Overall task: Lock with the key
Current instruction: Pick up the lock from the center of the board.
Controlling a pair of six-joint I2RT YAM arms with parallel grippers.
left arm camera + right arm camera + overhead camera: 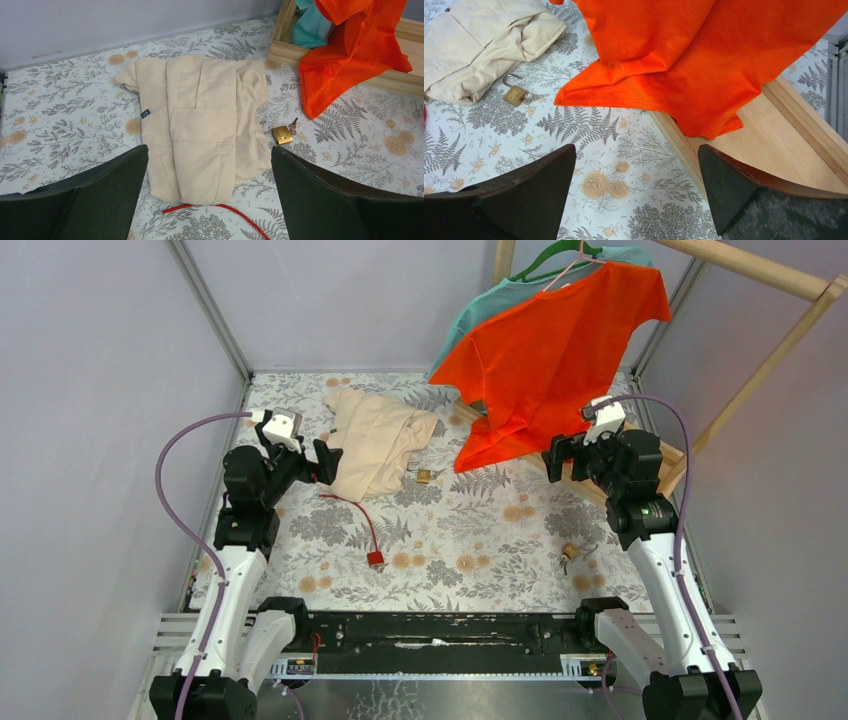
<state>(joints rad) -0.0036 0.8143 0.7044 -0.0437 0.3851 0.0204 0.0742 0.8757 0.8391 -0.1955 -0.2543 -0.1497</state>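
Observation:
The red block (375, 558) is closer to my base than the beige garment, so my left gripper should next move back, to the right in the top view and down onto the block.
A brass padlock (424, 476) lies on the floral tablecloth between the folded beige garment (375, 440) and the orange shirt (550, 350). In the right wrist view the padlock (515, 95) has its shackle swung open and a key (531, 97) in its body. The left wrist view shows the padlock (282, 134) past the right finger. My left gripper (325, 455) is open and empty above the beige garment's near edge (200, 130). My right gripper (560, 455) is open and empty, raised beside the orange shirt's hem, well right of the padlock.
A red cable (360, 520) with a red block (376, 559) lies mid-table; its cord (220, 206) shows below the garment. A small brass object (570, 553) lies front right. A wooden rack (784, 145) holds the orange shirt and a teal shirt (480, 310).

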